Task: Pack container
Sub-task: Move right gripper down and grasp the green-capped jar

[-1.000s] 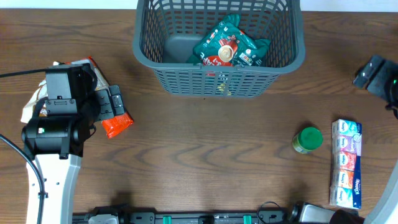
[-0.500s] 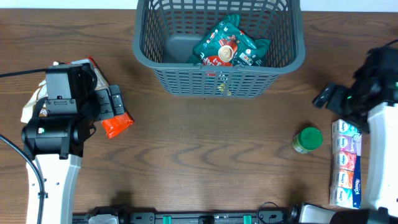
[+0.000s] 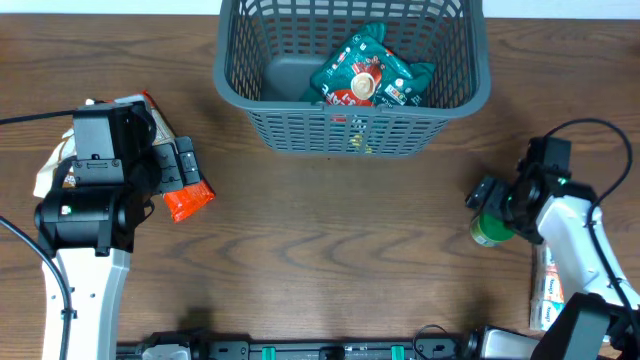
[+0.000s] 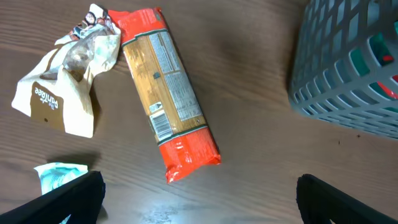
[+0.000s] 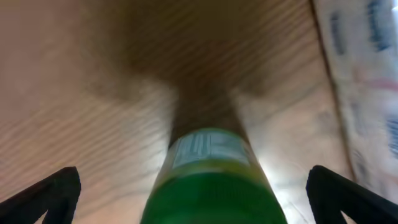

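I will next lower my right gripper over the bottle's cap and close around it, because the green-capped bottle (image 5: 208, 180) stands below, lined up between the gripper's open fingers.
The dark grey lattice container (image 3: 240, 70) stands at the back middle and holds teal and red snack packets (image 3: 368, 72); its corner shows in the left wrist view (image 4: 348, 74). My left gripper (image 4: 198, 198) is open and empty above the table, just short of a long red and tan packet (image 4: 166, 99). A beige bag (image 4: 65, 81) lies left of it. My right gripper (image 5: 194, 193) is open, its fingers on either side of a green-capped bottle (image 5: 208, 180), which stands at the right (image 3: 490, 230).
A strip of tissue packs (image 3: 552, 292) lies right of the bottle, partly under my right arm, and shows in the right wrist view (image 5: 364, 87). A small teal wrapper (image 4: 57, 174) lies by my left finger.
My right arm has swung in from the far right edge and come down over the green-capped bottle. The left arm and the packets have not moved.
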### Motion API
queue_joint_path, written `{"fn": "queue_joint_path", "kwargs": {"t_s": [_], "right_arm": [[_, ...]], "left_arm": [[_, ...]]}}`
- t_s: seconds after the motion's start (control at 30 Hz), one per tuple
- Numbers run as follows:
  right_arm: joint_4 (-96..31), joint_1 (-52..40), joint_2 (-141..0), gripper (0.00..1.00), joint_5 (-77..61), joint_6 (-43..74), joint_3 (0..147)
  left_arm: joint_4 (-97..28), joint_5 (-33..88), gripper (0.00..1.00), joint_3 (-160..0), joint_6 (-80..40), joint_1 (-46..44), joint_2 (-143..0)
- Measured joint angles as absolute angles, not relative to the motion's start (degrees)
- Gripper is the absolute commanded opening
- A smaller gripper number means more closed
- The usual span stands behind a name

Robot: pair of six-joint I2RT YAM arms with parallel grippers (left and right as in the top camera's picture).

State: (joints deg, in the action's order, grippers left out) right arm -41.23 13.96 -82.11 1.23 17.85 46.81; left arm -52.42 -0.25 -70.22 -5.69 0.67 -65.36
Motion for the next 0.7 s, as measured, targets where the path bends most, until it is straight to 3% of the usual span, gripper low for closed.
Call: {"fn": "queue_joint_path", "kwargs": {"t_s": [0.3,0.37,0.53,0.7], "right_arm": [[-33.8,14.0,-82.1,0.97,1.2,18.7,38.5],[-33.6,14.0,-82.1,0.86,1.3,18.9,38.4],[-33.2,13.9,-81.9,0.38,1.0,19.4,38.5],[-32.2,13.8,-81.9,0.2,1.0,19.4,38.4]], "left_arm": [[-52.4,-0.3,0.99,-70.2,-5.7,0.7,-65.4],[-52.4,-0.3,0.99,-70.2,-5.7,0.7,-65.4],[-52.4,-0.3,0.98,-70.2,-5.7,0.7,-65.4],[-52.4,-0.3,0.99,-70.2,-5.7,0.7,-65.4]]}}
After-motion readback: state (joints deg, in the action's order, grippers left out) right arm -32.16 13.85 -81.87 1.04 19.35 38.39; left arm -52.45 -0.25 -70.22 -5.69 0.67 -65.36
